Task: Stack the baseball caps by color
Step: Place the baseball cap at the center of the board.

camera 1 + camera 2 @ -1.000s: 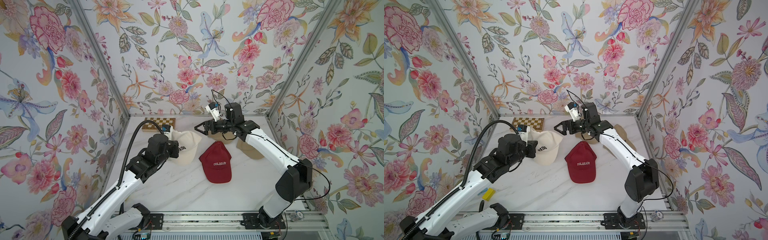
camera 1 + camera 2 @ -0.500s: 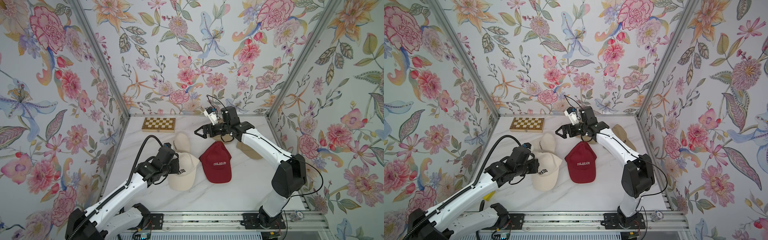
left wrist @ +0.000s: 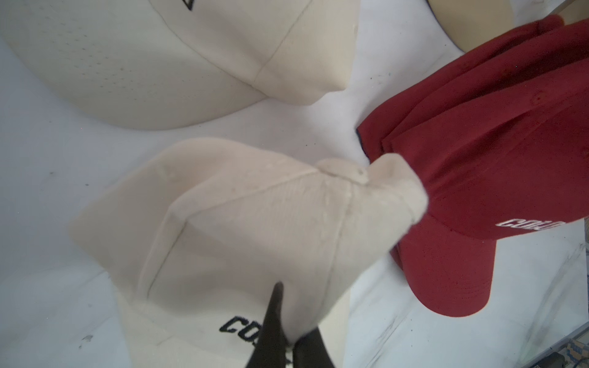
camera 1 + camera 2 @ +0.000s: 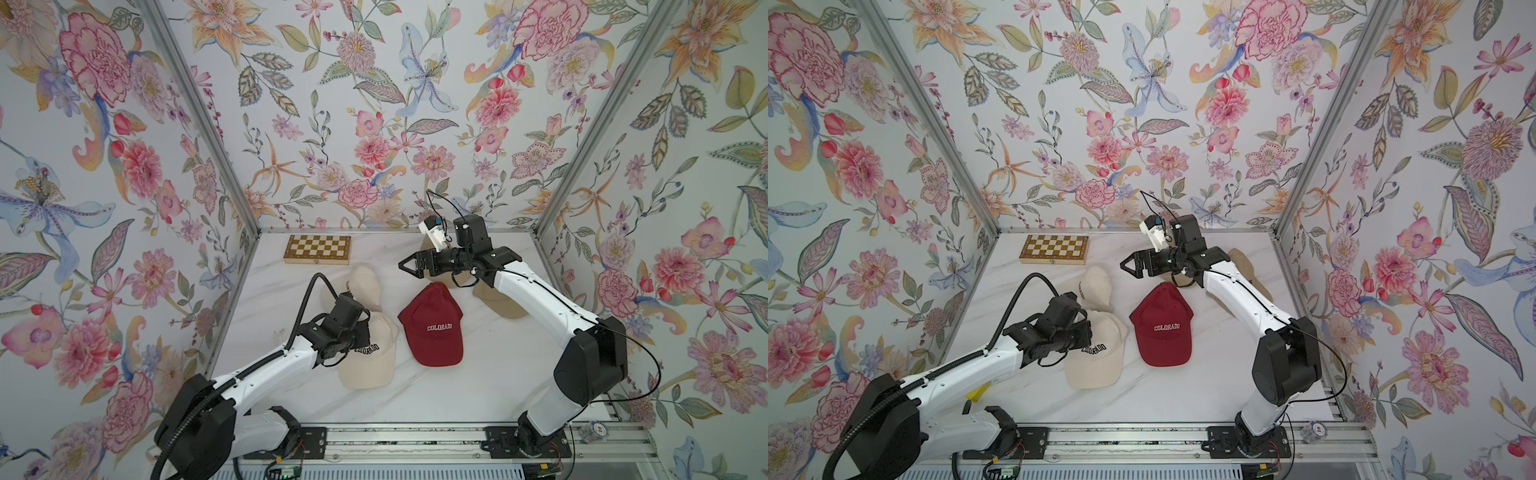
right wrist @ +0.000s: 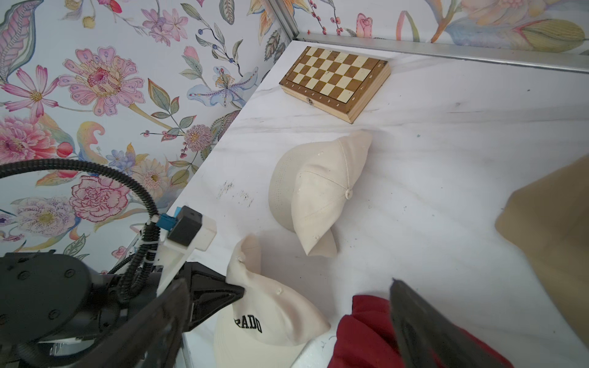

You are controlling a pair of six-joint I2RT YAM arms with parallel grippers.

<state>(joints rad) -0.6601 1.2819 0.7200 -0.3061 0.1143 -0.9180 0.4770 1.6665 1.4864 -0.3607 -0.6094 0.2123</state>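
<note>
My left gripper will next carry the top of the cream cap outward, where the second cream cap is, then move down and let it go on the table [image 4: 389, 299] [image 3: 319, 130], up against the near side of that cap.
My left gripper [image 4: 362, 329] is shut on the crown of a cream cap [image 4: 368, 359], pinching its fabric [image 3: 255, 223] between the black fingers [image 3: 275, 318]; its brim rests on the table near the front left. A second cream cap [image 4: 365, 284] lies just behind it. A dark red cap [image 4: 432, 328] lies at the centre, and the left wrist view shows layered dark red crowns [image 3: 494, 159]. Tan caps [image 4: 498, 305] lie partly hidden under my right arm. My right gripper [image 4: 409, 266] hovers open above the table behind the red cap, holding nothing.
A wooden chessboard [image 4: 318, 249] lies at the back left by the wall. Flowered walls close in the left, back and right sides. A small yellow object [image 4: 978, 392] sits near the front left edge beside my left arm's base.
My left gripper has lowered the cream cap toward the table, in front of the other cream cap. The right gripper shifted slightly right, still open.
</note>
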